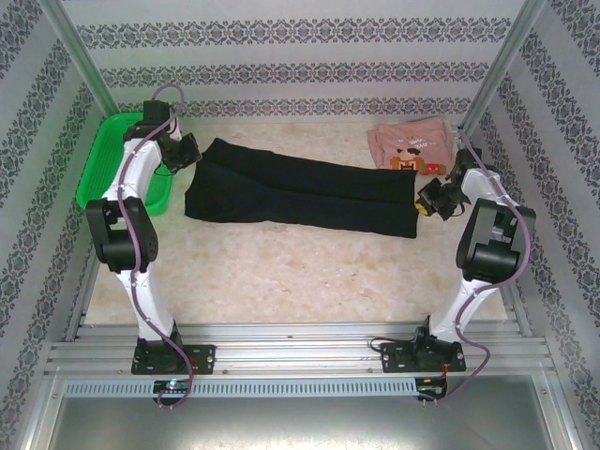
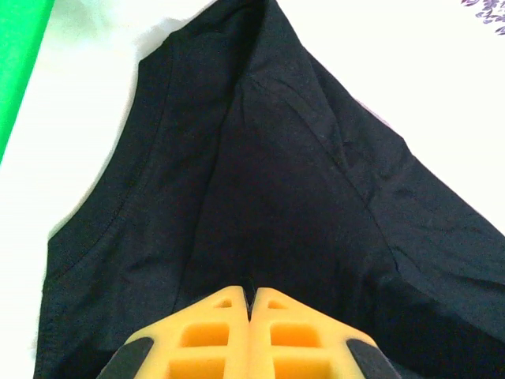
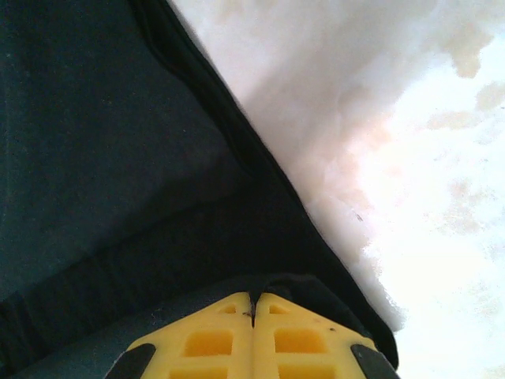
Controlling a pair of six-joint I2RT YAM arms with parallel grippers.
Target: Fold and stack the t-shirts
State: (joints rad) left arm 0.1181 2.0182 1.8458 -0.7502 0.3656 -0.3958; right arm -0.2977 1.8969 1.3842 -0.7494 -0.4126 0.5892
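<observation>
The shirt already lies stretched, so my right gripper will next move slightly toward my left gripper and outward over the folded shirt's end (image 1: 412, 203) (image 3: 256, 272), then let go of the shirt's hem.
The black t-shirt (image 1: 300, 194) lies stretched lengthwise across the middle of the table, folded into a long band. My left gripper (image 1: 180, 155) is at its left end, yellow fingers (image 2: 213, 332) shut and empty above the black cloth (image 2: 276, 205). My right gripper (image 1: 433, 199) is at the right end, fingers (image 3: 300, 335) shut on the shirt's hem (image 3: 260, 197). The pale pink t-shirt (image 1: 410, 146) with its brown-and-orange print lies crumpled at the back right, just behind the right gripper.
A green mesh basket (image 1: 111, 157) stands at the back left, beside the left arm; its edge (image 2: 20, 55) shows in the left wrist view. Patterned walls enclose the table on three sides. Bare tabletop (image 1: 300, 272) lies in front of the black shirt.
</observation>
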